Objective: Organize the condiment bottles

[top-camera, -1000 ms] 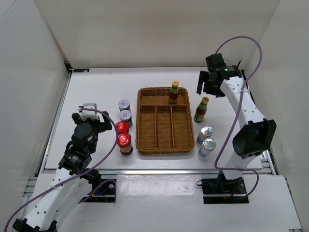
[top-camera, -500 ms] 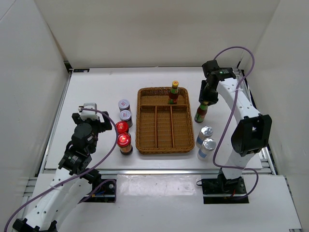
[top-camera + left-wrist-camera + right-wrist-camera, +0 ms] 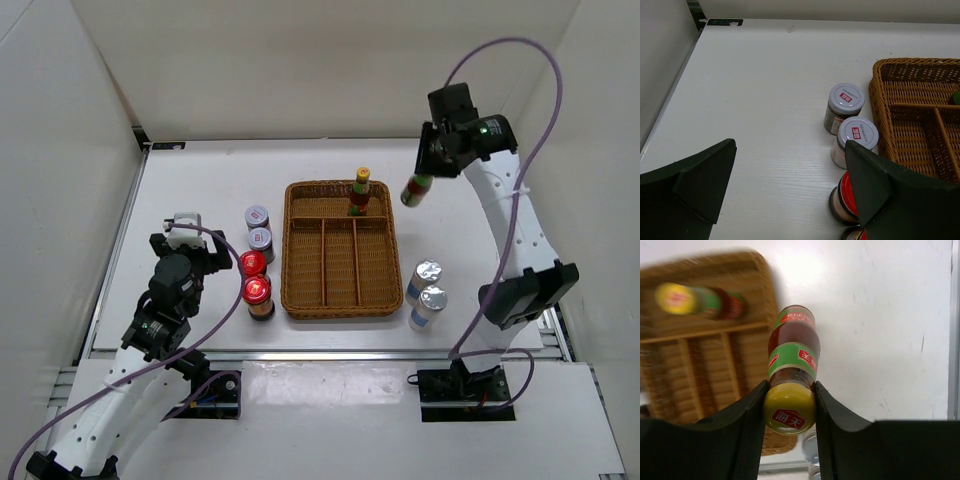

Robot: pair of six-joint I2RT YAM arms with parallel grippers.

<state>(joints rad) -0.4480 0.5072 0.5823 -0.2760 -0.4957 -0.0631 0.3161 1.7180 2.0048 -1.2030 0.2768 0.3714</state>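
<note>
A matching bottle stands alongside, so my right gripper needs to go left in the top view, then down over the empty end (image 3: pixel 321 204) of the tray's back section to release.
My right gripper (image 3: pixel 426 176) is shut on the yellow cap of a slim dark bottle (image 3: pixel 416 190) with a green-red label, and holds it tilted in the air to the right of the wicker tray (image 3: pixel 340 290). In the right wrist view the cap sits squeezed between both fingers (image 3: pixel 752 412) while the bottle (image 3: pixel 793 352) hangs below. A second slim bottle (image 3: pixel 360 192) stands in the tray's back compartment. Left of the tray stand two grey-lidded jars (image 3: pixel 259 228) and two red-lidded jars (image 3: pixel 256 280). Two silver-capped bottles (image 3: pixel 428 292) stand to its right. My left gripper (image 3: pixel 188 245) hangs open, left of the jars.
The tray's three long front compartments (image 3: pixel 338 262) hold nothing. White walls close in the table on the left, back and right. In the left wrist view the grey-lidded jars (image 3: pixel 850 117) and a red-lidded jar (image 3: pixel 845 197) stand beside the tray rim (image 3: pixel 877 107).
My right gripper dropped onto the slim bottle right of the tray, shut on its cap and lifted it up off the table. The left arm has stayed still.
</note>
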